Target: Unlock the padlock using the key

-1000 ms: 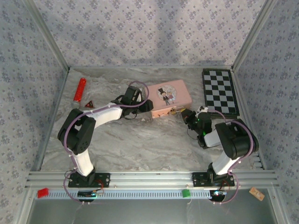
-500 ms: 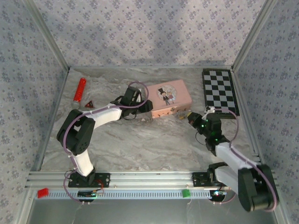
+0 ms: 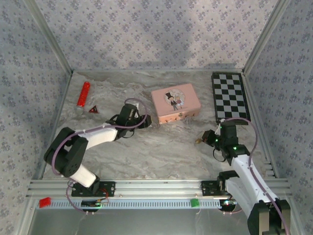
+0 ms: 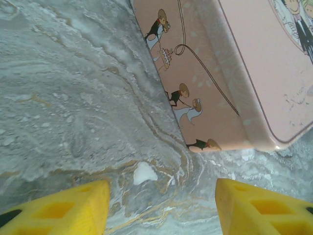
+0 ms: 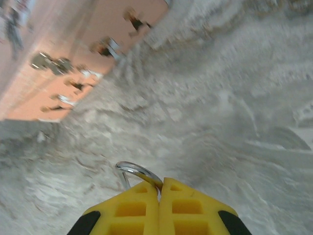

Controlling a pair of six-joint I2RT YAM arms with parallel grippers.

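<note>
The bare marble below is clear of the pink box (image 3: 175, 102), so my right gripper should next lower the padlock onto it and open to let go.
My right gripper (image 3: 201, 138) is shut on the padlock; a small brass-coloured bit (image 3: 197, 141) shows at its tip over the marble table. In the right wrist view its thin silver shackle loop (image 5: 138, 172) sticks out from between the closed yellow fingers (image 5: 132, 208); the padlock's body is hidden. My left gripper (image 3: 145, 120) stands open with nothing in it, just short of the pink box's (image 3: 175, 102) near-left corner (image 4: 215, 122). Bare table lies between its fingertips (image 4: 73, 205). I cannot make out the key.
A black-and-white chessboard (image 3: 231, 96) lies at the back right. A red cylinder (image 3: 83, 94) and a small red triangle (image 3: 93, 110) lie at the back left. Patterned walls close in three sides. Open marble table (image 3: 161, 152) stretches between the arms.
My right gripper has drawn back from the pink box's front toward the near right, carrying the padlock. My left gripper has pulled back off the box's left side and stays open.
</note>
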